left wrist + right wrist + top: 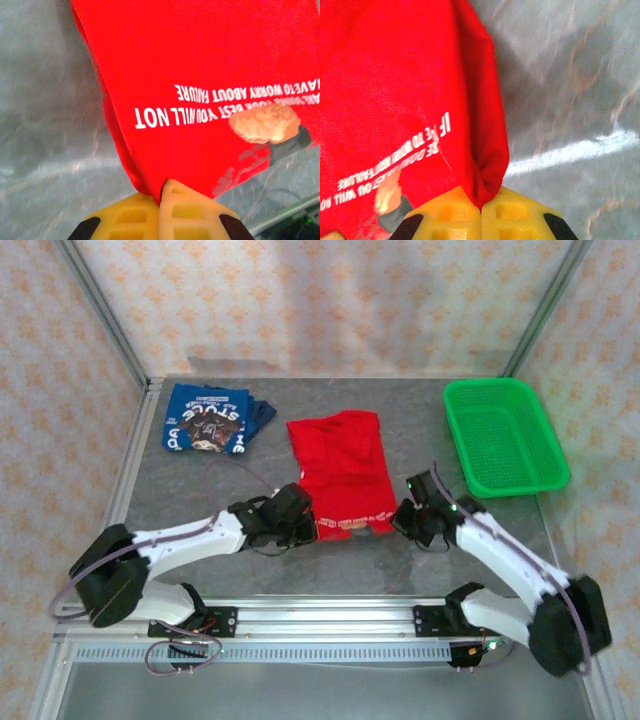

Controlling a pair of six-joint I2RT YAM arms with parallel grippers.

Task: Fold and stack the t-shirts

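Note:
My right gripper lifts the t-shirt's near corner next, carries it outward over the t-shirt's far end point(366, 422) and lowers to release it, since the red t-shirt point(342, 468) still lies long.
The red t-shirt point(342, 468) lies folded lengthwise in the middle of the grey table, white lettering at its near end. My left gripper point(312, 524) is shut on the near left corner of the red t-shirt point(210, 70); cloth is pinched between the yellow pads point(185, 210). On the other side, my right gripper point(398, 520) is shut on the near right corner of the red t-shirt point(395, 90), its fold caught between the yellow pads point(515, 215). The blue t-shirt point(205, 418) lies folded at the far left, away from both grippers.
A green mesh basket point(504, 435) stands at the far right of the table. Metal frame posts and a patterned backdrop enclose the far and side edges. A rail runs along the near edge by the arm bases.

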